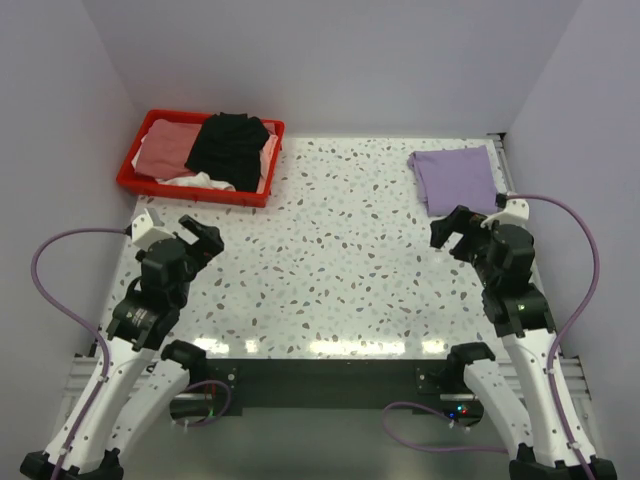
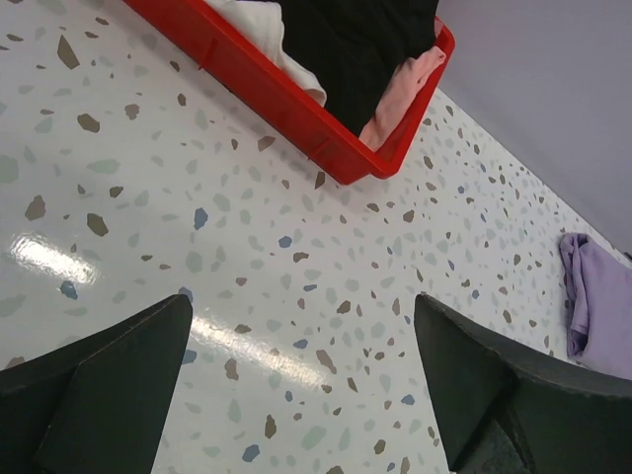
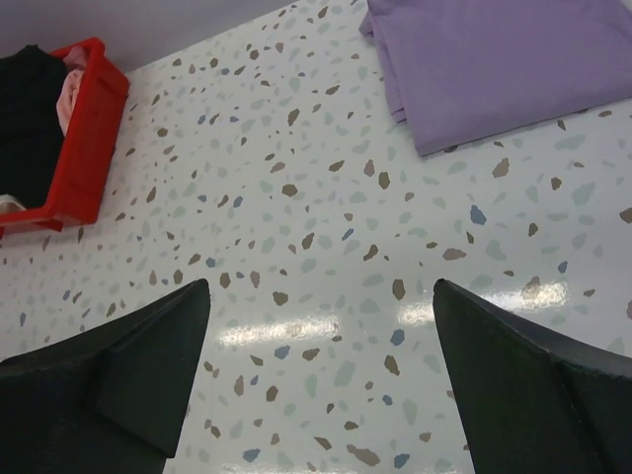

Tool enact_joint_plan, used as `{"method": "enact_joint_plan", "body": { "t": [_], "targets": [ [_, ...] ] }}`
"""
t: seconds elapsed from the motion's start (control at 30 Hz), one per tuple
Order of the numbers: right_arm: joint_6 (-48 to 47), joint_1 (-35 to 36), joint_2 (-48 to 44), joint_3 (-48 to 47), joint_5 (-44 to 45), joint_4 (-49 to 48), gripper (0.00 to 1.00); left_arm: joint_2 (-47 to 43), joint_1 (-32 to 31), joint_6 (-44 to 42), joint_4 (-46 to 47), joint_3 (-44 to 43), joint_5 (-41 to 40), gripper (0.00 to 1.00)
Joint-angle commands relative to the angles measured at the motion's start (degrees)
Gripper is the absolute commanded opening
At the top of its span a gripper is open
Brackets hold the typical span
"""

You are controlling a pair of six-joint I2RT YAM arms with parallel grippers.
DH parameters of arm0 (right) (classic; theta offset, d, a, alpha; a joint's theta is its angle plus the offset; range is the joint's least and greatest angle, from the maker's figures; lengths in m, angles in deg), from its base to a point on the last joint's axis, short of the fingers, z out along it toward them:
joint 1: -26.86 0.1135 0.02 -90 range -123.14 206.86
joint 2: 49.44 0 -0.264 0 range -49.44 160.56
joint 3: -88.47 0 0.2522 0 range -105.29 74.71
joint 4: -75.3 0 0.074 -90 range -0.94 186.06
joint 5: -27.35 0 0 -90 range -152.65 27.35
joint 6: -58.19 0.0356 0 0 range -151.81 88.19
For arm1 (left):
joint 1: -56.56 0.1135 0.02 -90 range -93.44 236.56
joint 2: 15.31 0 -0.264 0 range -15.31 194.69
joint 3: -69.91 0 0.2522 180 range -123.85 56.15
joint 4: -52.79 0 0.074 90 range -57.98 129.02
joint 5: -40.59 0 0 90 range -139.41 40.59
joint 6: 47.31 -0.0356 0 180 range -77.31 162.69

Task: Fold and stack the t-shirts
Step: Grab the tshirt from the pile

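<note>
I will move my left gripper outward over the bin's rim next and lower it onto the black t-shirt's bunched middle [image 1: 223,152], because the black t-shirt is on top in the bin.
A black t-shirt [image 1: 230,148] lies bunched on top of a pink one [image 1: 160,150] and a white one [image 1: 192,180] in the red bin [image 1: 195,192] at the back left; the black one [image 2: 355,44] and the pink one [image 2: 400,94] also show in the left wrist view. A folded light purple t-shirt [image 1: 455,177] lies flat at the back right, also in the right wrist view [image 3: 504,64]. My left gripper [image 1: 203,240] is open and empty over bare table, in front of the bin. My right gripper [image 1: 452,230] is open and empty just in front of the purple shirt.
The speckled terrazzo table [image 1: 330,260] is enclosed by pale walls on three sides. The red bin also shows in the left wrist view [image 2: 286,118] and in the right wrist view [image 3: 84,158]. Purple cables loop beside both arms.
</note>
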Motion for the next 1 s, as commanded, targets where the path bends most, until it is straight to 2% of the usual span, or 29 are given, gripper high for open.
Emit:
{"method": "enact_joint_plan", "body": {
  "t": [0.0, 0.2, 0.3, 0.5, 0.77, 0.87, 0.97],
  "targets": [
    [-0.74, 0.16, -0.11, 0.26, -2.18, -1.08, 0.99, 0.22, 0.41, 0.79, -0.10, -1.43, 0.11, 1.00],
    [-3.21, 0.07, -0.90, 0.79, -2.19, -1.17, 0.99, 3.90, 0.41, 1.05, 4.63, -1.17, 0.02, 1.00],
    [0.67, 0.07, 0.24, -0.53, 2.99, 1.20, 0.99, 8.73, 0.41, 0.70, 8.07, -1.43, 0.63, 1.00],
    [-2.05, 0.07, 6.92, -5.18, 2.83, 6.56, 0.99, 20.07, 0.50, -1.58, 15.44, -4.59, 1.52, 1.00],
    [-3.38, 0.16, 4.65, -1.94, -1.12, 2.35, 0.99, 42.39, 2.69, -6.06, 20.73, -19.43, 1.78, 1.00],
    [-3.72, 0.07, 2.36, -0.53, -1.22, 0.94, 0.99, 49.77, 5.59, -7.72, 20.29, -26.64, 5.62, 1.00],
    [-3.73, 0.16, 1.65, -0.10, -0.69, 0.77, 0.99, 55.93, 7.61, -10.36, 21.96, -32.00, 5.82, 1.00]
  ]
}}
